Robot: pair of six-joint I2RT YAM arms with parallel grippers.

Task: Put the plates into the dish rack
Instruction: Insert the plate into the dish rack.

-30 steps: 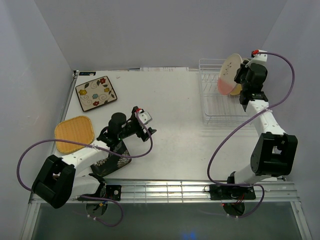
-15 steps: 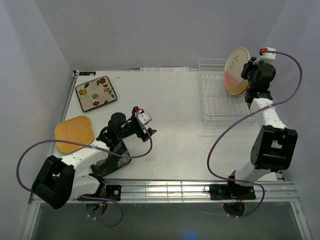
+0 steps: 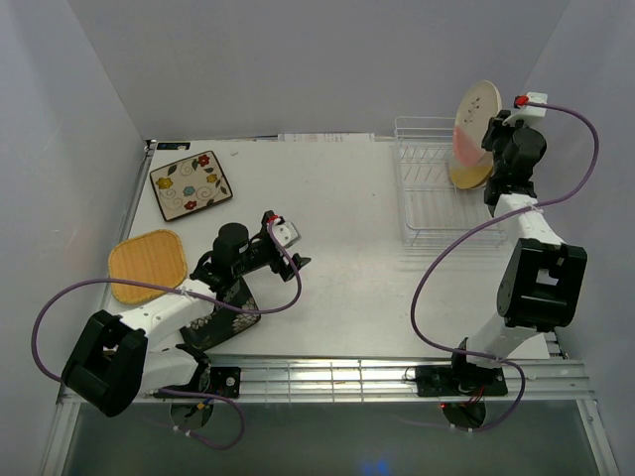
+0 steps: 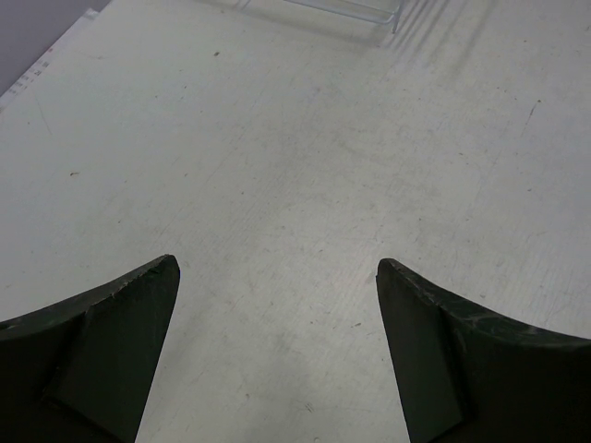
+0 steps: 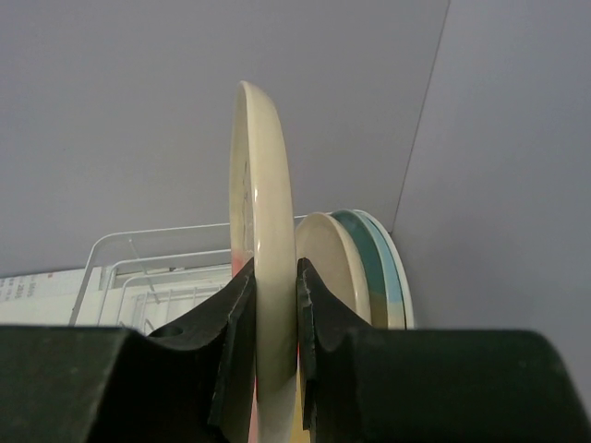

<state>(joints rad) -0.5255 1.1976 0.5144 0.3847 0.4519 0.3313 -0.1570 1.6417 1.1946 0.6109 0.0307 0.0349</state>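
Observation:
My right gripper is still holding the upright plate above the rack's wires, so next it should lower the plate into the rack (image 3: 422,203) beside the standing cream plate (image 5: 334,268).
My right gripper (image 3: 493,137) is shut on the rim of a round cream plate with a pink half (image 3: 473,117), holding it upright and edge-on above the far right of the white wire dish rack (image 3: 422,203). In the right wrist view the gripper (image 5: 275,277) pinches this plate (image 5: 268,185). Just beyond it stand a cream plate (image 5: 334,268) and a teal and blue one (image 5: 383,277). A yellow-half plate (image 3: 466,177) shows in the rack. My left gripper (image 3: 288,238) (image 4: 277,268) is open and empty over bare table.
A flowered cream square plate (image 3: 190,184) lies at the far left. An orange-yellow square plate (image 3: 147,264) lies at the left edge. A black floral plate (image 3: 223,319) lies partly under the left arm. The right wall is close behind the rack.
My right gripper has lifted the pink plate higher and turned it more edge-on over the rack's right side. The left arm has not moved.

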